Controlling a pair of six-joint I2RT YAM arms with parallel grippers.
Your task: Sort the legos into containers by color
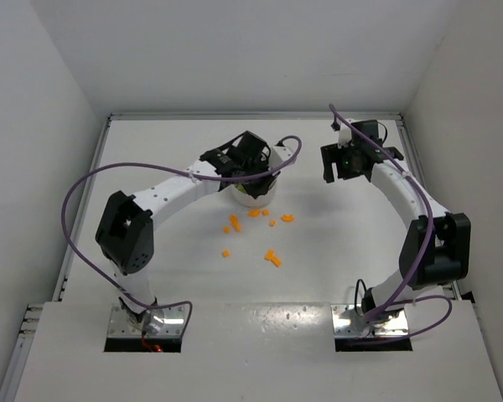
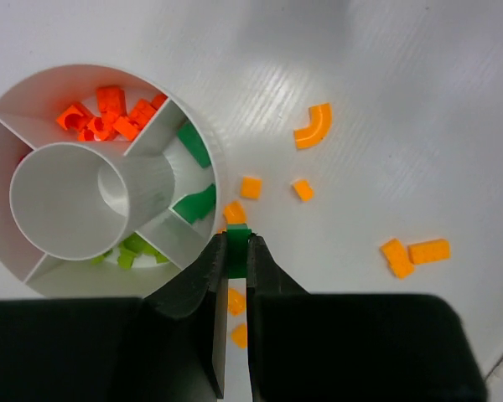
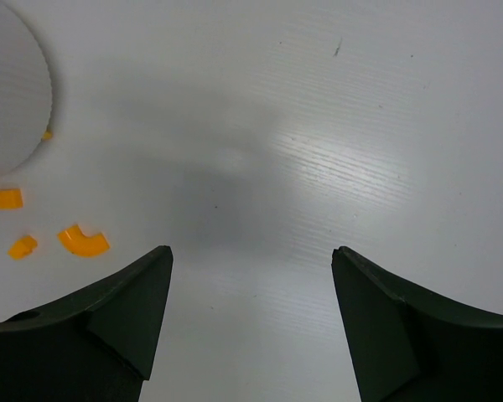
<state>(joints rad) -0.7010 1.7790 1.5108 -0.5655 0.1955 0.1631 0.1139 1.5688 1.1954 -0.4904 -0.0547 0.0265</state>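
The left gripper shifts next over the wedge of matching dark green legos below it, to its left in the wrist view, then lowers and releases.
In the left wrist view my left gripper (image 2: 237, 237) is shut on a small dark green lego (image 2: 238, 253), just past the rim of the round white dish (image 2: 148, 141). The dish's wedges hold red legos (image 2: 109, 113), dark green legos (image 2: 197, 180) and light green legos (image 2: 130, 249) around an empty central cup (image 2: 63, 197). Orange legos (image 2: 314, 126) lie scattered on the table to the right. From above, the left gripper (image 1: 247, 163) hides most of the dish (image 1: 256, 198). My right gripper (image 3: 251, 255) is open over bare table, nothing between its fingers.
Loose orange legos (image 1: 272, 257) lie in front of the dish, nearer the arm bases. The right wrist view catches the dish's edge (image 3: 17, 92) and a curved orange lego (image 3: 84, 240) at far left. White walls (image 1: 50, 126) enclose the table.
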